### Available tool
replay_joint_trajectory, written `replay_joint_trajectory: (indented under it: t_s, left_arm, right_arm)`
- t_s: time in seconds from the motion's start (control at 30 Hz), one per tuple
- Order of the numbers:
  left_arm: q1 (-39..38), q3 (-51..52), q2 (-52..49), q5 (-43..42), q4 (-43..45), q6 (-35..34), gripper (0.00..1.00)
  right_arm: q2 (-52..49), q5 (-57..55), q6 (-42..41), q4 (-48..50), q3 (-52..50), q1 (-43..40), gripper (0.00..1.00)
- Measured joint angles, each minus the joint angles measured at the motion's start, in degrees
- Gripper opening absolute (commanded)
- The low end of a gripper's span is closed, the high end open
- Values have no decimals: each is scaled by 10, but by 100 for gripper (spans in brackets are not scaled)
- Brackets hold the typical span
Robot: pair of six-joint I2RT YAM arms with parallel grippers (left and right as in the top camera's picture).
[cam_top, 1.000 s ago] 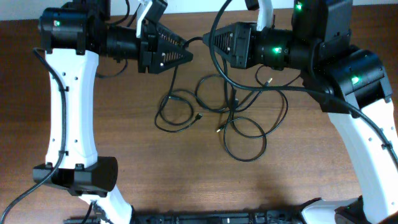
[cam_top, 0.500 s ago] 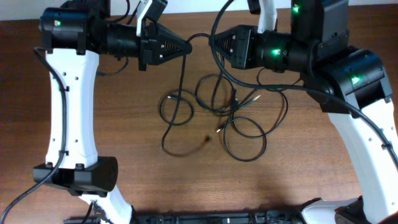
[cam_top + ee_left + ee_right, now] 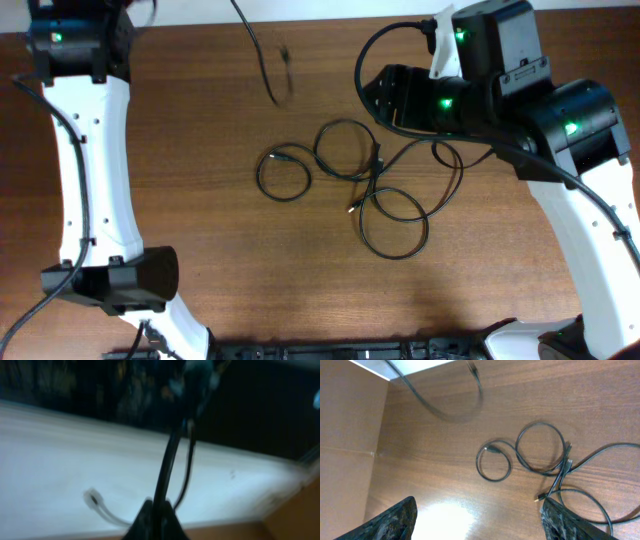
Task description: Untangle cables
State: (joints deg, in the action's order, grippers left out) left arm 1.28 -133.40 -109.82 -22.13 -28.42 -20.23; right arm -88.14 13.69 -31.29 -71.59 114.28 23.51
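My left gripper brings the cable, hanging apart from the pile, to the left in the overhead view and down to the table's far corner next.
The cables [image 3: 365, 185] lie as black loops in the middle of the wooden table, also in the right wrist view [image 3: 540, 460]. One cable [image 3: 265, 60] hangs apart from that pile, running off the overhead view's top edge with its plug end blurred. My left gripper [image 3: 155, 521] is shut on this cable [image 3: 169, 455], which rises straight from its fingertips. It is out of the overhead view. My right gripper [image 3: 378, 98] hovers behind the pile, open wide and holding nothing [image 3: 480, 525]. The lifted cable [image 3: 437, 409] shows at that view's top left.
The left arm's white link [image 3: 95, 170] runs down the table's left side, the right arm [image 3: 590, 220] down the right. A black bar [image 3: 350, 350] lies along the front edge. Beyond the table's back edge is a white surface [image 3: 75, 460].
My left gripper shut on one cable and swung it up and back, out of the overhead view, pulling it free of the pile. My right gripper opened, let go and drew back right.
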Motion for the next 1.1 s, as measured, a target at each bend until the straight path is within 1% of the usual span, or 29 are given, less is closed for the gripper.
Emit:
replay_joint_trajectory:
  t_s: [0.03, 0.07, 0.13, 0.3, 0.4, 0.47, 0.5, 0.53, 0.57, 0.6, 0.63, 0.7, 0.73, 0.77, 0.87, 0.9, 0.93, 1.0, 1.07, 1.1]
  left_arm:
    - [5, -1, -6, 11, 30, -4, 0]
    - [13, -4, -24, 24, 92, -7, 0]
    - [28, -4, -58, 34, 119, -14, 0]
    - [95, -4, -164, 47, 119, -21, 0]
    - [164, -4, -225, 56, 117, -21, 0]
    - [222, -4, -258, 61, 90, -22, 0]
    - [250, -3, -269, 62, 63, -23, 5]
    - [276, -3, -279, 64, 47, -23, 7]
    - [296, -3, -286, 66, 38, -24, 13]
    - [320, -3, -293, 68, 22, -25, 50]
    - [330, -3, -295, 69, 17, -25, 67]
    - [356, -3, -297, 72, 5, -29, 93]
    - [358, -3, -297, 72, 3, -27, 90]
    - [359, -3, -297, 73, -2, -24, 91]
    - [352, -3, -297, 72, -26, -17, 88]
    - [348, -3, -297, 71, -50, -16, 86]
    - [342, -3, -297, 72, -69, -16, 79]
    - [323, -3, -297, 73, -114, -7, 82]
    - [299, -3, -298, 74, -171, 3, 77]
    - [289, -3, -301, 78, -190, 7, 77]
  right_arm:
    - [0, -2, 1, -3, 0, 0, 77]
    - [0, -2, 0, -9, 0, 0, 77]
    - [0, -4, 1, -23, 0, 0, 77]
    - [0, -4, 2, -45, 0, 0, 77]
    - [0, -4, 2, -83, 0, 0, 77]
    - [0, -4, 3, -102, 0, 0, 77]
    - [0, -4, 3, -110, 0, 0, 77]
    - [0, -4, 3, -110, 0, 0, 77]
    - [0, -4, 3, -110, 0, 0, 77]
    - [0, -4, 3, -110, 0, 0, 77]
    - [0, -4, 3, -110, 0, 0, 77]
    - [0, -4, 3, -113, 0, 0, 77]
    - [0, -4, 3, -116, 0, 0, 77]
    - [0, -4, 3, -120, 0, 0, 78]
    - [0, -4, 3, -133, 0, 0, 78]
    - [0, -4, 3, -137, 0, 0, 78]
    - [0, -4, 3, -137, 0, 0, 78]
    - [0, -4, 3, -137, 0, 0, 78]
    - [0, -4, 3, -137, 0, 0, 78]
    - [0, -4, 3, -137, 0, 0, 78]
